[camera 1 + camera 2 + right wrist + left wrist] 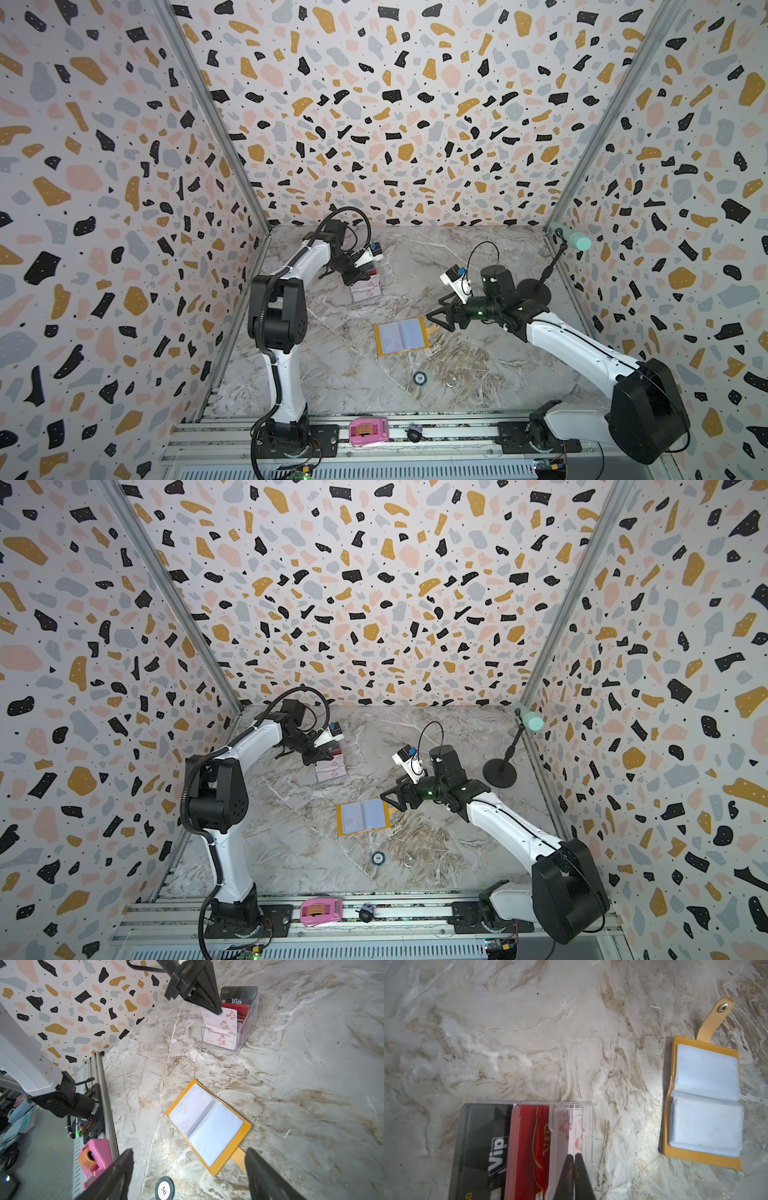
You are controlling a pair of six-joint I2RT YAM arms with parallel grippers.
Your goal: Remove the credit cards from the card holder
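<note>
Next, my left gripper moves down, sinks the white card into the stand's front slot [579, 1128] and releases the card's top edge, since that slot lies below the gripper.
The mustard card holder [401, 336] [363, 816] lies open and flat on the marble, its snap tab [716, 1018] unfastened. Its clear sleeves [207, 1124] show no card. The credit cards stand in a clear acrylic stand [247, 1028] at the back left: black "Vip" [488, 1136], red [531, 1136], and white ones with pink blossoms. My left gripper [574, 1156] [218, 1012] is shut on the top edge of a white card [223, 1020], which stands higher than the rest in the front slot. My right gripper [189, 1151] [440, 318] hovers open by the snap tab, holding nothing.
A "50" poker chip [420, 377] [164, 1188] and a small clear disc [451, 380] lie nearer the front. A pink tape dispenser [368, 432] sits on the front rail. A black round-based stand [536, 291] rises at the back right.
</note>
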